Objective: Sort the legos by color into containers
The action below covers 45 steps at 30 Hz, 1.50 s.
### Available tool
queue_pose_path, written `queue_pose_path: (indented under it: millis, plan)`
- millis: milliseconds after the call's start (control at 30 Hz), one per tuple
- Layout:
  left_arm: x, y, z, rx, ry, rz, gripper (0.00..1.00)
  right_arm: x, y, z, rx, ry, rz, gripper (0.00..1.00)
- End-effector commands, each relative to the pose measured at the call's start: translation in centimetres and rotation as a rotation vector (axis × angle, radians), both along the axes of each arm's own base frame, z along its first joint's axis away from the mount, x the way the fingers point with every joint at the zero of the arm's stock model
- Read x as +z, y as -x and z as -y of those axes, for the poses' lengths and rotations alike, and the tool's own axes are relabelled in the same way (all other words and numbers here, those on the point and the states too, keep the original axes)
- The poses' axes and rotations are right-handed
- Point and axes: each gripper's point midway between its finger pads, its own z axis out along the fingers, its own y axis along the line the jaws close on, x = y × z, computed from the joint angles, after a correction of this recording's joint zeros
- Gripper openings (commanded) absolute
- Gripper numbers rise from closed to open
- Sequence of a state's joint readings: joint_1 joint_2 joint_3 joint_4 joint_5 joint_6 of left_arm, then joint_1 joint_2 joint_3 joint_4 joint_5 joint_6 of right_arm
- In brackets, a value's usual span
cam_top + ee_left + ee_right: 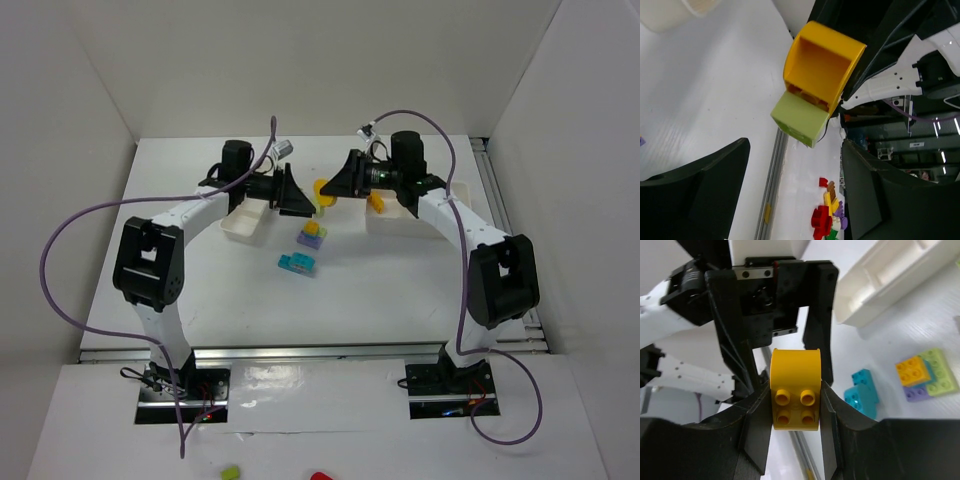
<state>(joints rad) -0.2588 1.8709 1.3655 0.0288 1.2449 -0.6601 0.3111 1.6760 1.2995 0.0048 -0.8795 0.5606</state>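
I will next move my right gripper to the right in the top view, turn it down over the orange brick's tray (384, 212) and let go, because the colors of both bricks match.
My right gripper (795, 407) is shut on a yellow curved brick (795, 390) and holds it above the table. A pale green brick (800, 117) is stuck to the yellow brick (822, 65). My left gripper (790, 200) is open and empty, facing these bricks from close by without touching them. In the top view the yellow brick (322, 190) hangs between the left gripper (308, 203) and the right gripper (330, 188). On the table lie a cyan pair (298, 264) and a yellow, purple and pale green stack (312, 235). White trays stand at the left (243, 222) and right (400, 218).
An orange brick (377, 203) sits at the right tray's near left edge. Loose bricks (827, 215) lie beyond the table's metal rail (771, 185). White walls close in the table at the back and both sides.
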Motion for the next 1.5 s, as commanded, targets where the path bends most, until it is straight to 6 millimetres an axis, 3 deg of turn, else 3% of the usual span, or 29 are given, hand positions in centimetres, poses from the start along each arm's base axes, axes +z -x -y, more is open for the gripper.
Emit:
queue_pose_path:
  millis: [0, 267, 400, 567, 733, 900, 1033, 1067, 1100, 1133, 1167, 1267, 1467]
  plan:
    - [4.1, 1.5, 0.3, -0.089, 0.091, 0.161, 0.82, 3.5, 1.5, -0.7, 0.120, -0.111, 0.072, 0.33]
    - [4.6, 1.0, 0.5, -0.094, 0.110, 0.173, 0.71, 2.9, 2.1, -1.7, 0.170, -0.113, 0.057, 0.33]
    - [4.8, 1.2, 0.8, -0.102, 0.114, 0.171, 0.50, 1.9, 2.3, -2.0, 0.168, -0.098, 0.006, 0.33]
    - [4.8, 1.3, 0.8, -0.106, 0.101, 0.158, 0.00, -0.5, 0.6, -1.0, 0.082, -0.010, -0.034, 0.33]
    - [1.7, 0.7, -1.0, -0.022, -0.018, 0.078, 0.00, 0.4, -2.2, 2.1, -0.132, 0.053, -0.001, 0.33]
    - [-1.5, 0.0, -4.8, 0.123, -0.126, -0.018, 0.00, 0.2, -5.0, 4.4, -0.335, 0.123, 0.011, 0.33]
    - [-3.0, -2.1, -8.0, 0.293, -0.273, -0.037, 0.00, -0.7, -6.3, 6.3, -0.470, 0.196, -0.006, 0.33]
    - [-4.5, -3.8, -9.7, 0.416, -0.393, -0.057, 0.00, -0.8, -6.8, 7.0, -0.513, 0.226, 0.002, 0.33]
    - [-4.7, -5.2, -11.4, 0.512, -0.476, -0.063, 0.00, -1.8, -6.6, 7.7, -0.539, 0.262, -0.032, 0.33]
    - [-5.8, -5.0, -12.9, 0.577, -0.580, -0.121, 0.00, -1.6, -6.8, 8.0, -0.562, 0.276, -0.033, 0.33]
    - [-6.7, -6.0, -15.3, 0.692, -0.711, -0.116, 0.00, -1.4, -7.2, 8.6, -0.590, 0.301, -0.019, 0.33]
    - [-8.0, -7.0, -18.0, 0.790, -0.863, -0.128, 0.00, -2.1, -7.1, 9.3, -0.614, 0.337, -0.031, 0.33]
    - [-10.3, -7.8, -20.2, 0.894, -0.999, -0.176, 0.00, -2.6, -7.2, 11.2, -0.693, 0.418, -0.036, 0.36]
